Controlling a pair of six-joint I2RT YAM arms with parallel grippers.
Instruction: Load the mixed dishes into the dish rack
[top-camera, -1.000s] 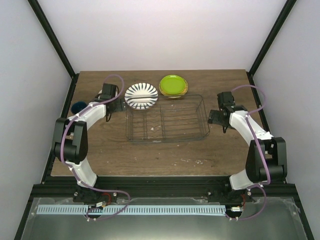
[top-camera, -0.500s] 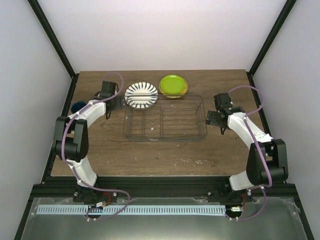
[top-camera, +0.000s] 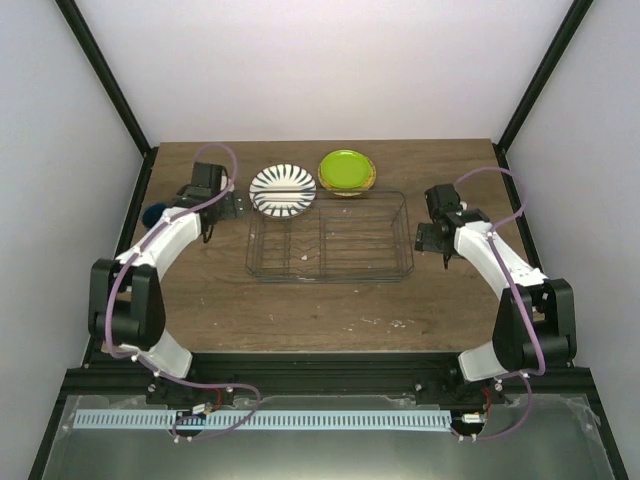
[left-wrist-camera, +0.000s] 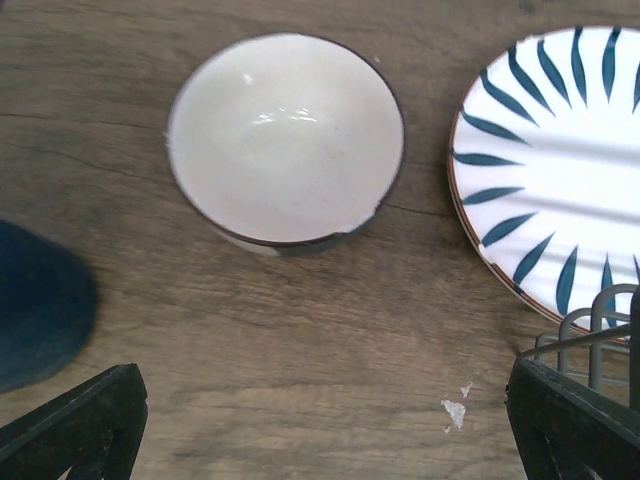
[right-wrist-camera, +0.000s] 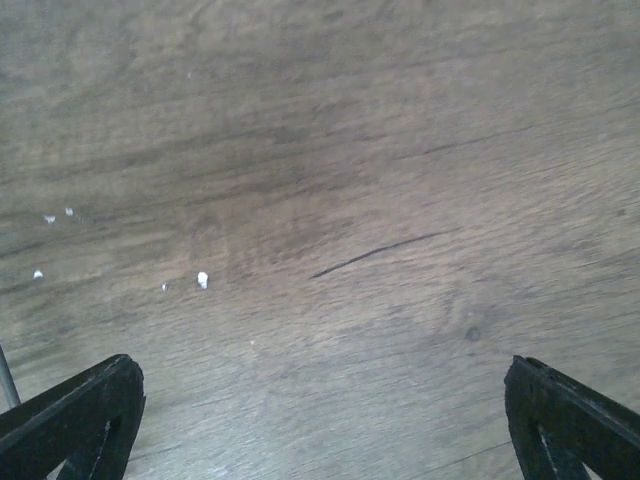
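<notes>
Bare wood parts bowl and mug (top-camera: 155, 213). So my left gripper moves outward and to the left in the top view next, then down onto the bowl's mug-side rim.
In the left wrist view the small cream bowl (left-wrist-camera: 285, 140) stands upright on the wood, just ahead of my open, empty left gripper (left-wrist-camera: 325, 440). The white plate with dark radial stripes (left-wrist-camera: 560, 160) lies to its right, and the dark blue mug (left-wrist-camera: 35, 300) is a blur at the left edge. In the top view the left gripper (top-camera: 228, 207) is by the wire dish rack's (top-camera: 330, 238) left far corner; the arm hides the bowl. The striped plate (top-camera: 283, 190), lime-green plate (top-camera: 347, 170) and mug (top-camera: 155, 213) lie outside the rack. My right gripper (top-camera: 430, 238) is open beside the rack's right end.
The right wrist view shows bare wood between the open right gripper's (right-wrist-camera: 325, 430) fingers (right-wrist-camera: 70, 420), with one rack wire (right-wrist-camera: 5, 375) at the left edge. A rack corner (left-wrist-camera: 590, 330) shows at the lower right of the left wrist view. Black frame posts stand at the table's sides.
The rack has shifted slightly left and back. My left gripper has risen, still by the rack's corner. The right gripper has barely moved.
</notes>
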